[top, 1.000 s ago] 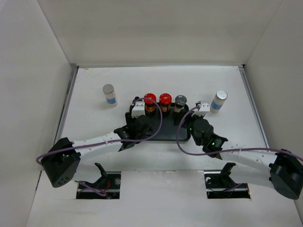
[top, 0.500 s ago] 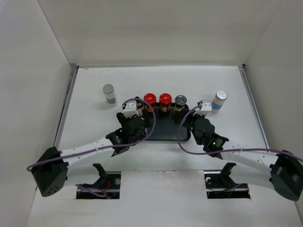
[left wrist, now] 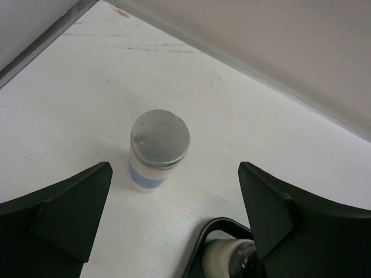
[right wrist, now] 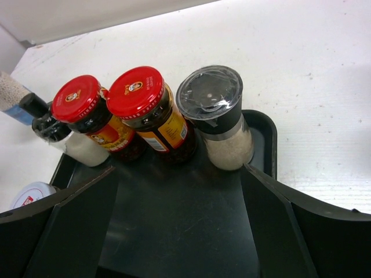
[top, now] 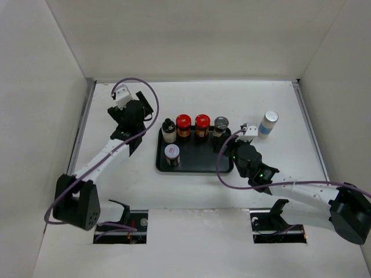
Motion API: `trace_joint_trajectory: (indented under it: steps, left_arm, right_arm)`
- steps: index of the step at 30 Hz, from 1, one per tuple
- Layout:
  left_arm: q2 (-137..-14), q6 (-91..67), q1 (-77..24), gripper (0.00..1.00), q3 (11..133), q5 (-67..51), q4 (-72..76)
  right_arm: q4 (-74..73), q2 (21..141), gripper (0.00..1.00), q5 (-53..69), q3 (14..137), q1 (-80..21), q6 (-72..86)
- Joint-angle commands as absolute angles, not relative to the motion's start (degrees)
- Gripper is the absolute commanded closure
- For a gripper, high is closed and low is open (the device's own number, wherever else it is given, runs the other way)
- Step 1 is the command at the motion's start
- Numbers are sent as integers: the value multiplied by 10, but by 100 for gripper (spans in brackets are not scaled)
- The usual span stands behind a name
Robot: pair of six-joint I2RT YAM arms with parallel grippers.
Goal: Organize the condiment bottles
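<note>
The blue-labelled bottle's silver cap still stands below the fingertips with its bottle, so next my left gripper needs to lower open and ease outward until its fingers straddle the cap.
A black tray holds a back row of a white bottle with a black cap, two red-lidded jars and a grey-lidded shaker. A white-lidded jar stands in front. One silver-capped, blue-labelled bottle stands on the table right of the tray. The other stands left of it, hidden under my left gripper in the top view. That gripper is open above it, apart from it. My right gripper is open and empty over the tray floor, just short of the shaker.
White walls close in the table on the left, back and right. The back wall's foot runs close behind the left bottle. The tray's back left corner lies to the front right of my left gripper. The right arm lies across the near right of the table.
My left gripper has opened and swung from the tray's left end to the back left, over the silver-capped bottle. The black-capped bottle and white-lidded jar now show. The right arm barely moved.
</note>
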State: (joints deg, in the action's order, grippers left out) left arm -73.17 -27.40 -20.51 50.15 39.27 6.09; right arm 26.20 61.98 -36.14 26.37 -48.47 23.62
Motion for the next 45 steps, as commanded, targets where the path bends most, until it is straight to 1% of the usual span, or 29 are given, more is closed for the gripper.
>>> trace_joint_trajectory:
  steps: [1,4,10,14,17,19,21,23,25,28,31,36,40,45]
  left_arm:
    - [-785,-258,-177,7,534,345,58]
    - [-830,-251,-159,7,561,332,61]
    - [-881,-238,-132,8,591,323,68]
    - [-907,-228,-123,10,615,324,71]
    - [-930,-224,-121,14,636,319,63]
    - [-934,-221,-123,19,634,317,64]
    - [-934,-223,-124,30,620,317,71]
    - [-930,-227,-123,37,609,315,69]
    - [-919,-229,-123,42,594,310,72]
    - [-899,-229,-123,56,579,320,79]
    - [-850,-224,-126,62,579,339,78]
    - [-741,-189,-168,62,589,360,86]
    - [-654,-150,-234,62,585,395,89]
    - [-577,-150,-334,62,572,400,56]
  right_arm:
    - [293,625,8,-356,272,-492,238]
    - [294,635,8,-352,274,-492,242]
    - [296,643,7,-346,279,-503,241]
    - [296,645,6,-341,283,-506,237]
    - [296,641,6,-340,280,-506,239]
    - [294,632,6,-340,279,-506,238]
    - [296,624,6,-343,274,-506,237]
    - [296,623,6,-342,272,-500,241]
    - [293,623,6,-340,272,-498,242]
    - [296,623,6,-343,272,-500,239]
    - [295,628,6,-340,273,-498,242]
    - [296,625,5,-345,271,-497,242]
    - [297,611,5,-348,268,-498,239]
    - [301,588,6,-362,257,-487,243]
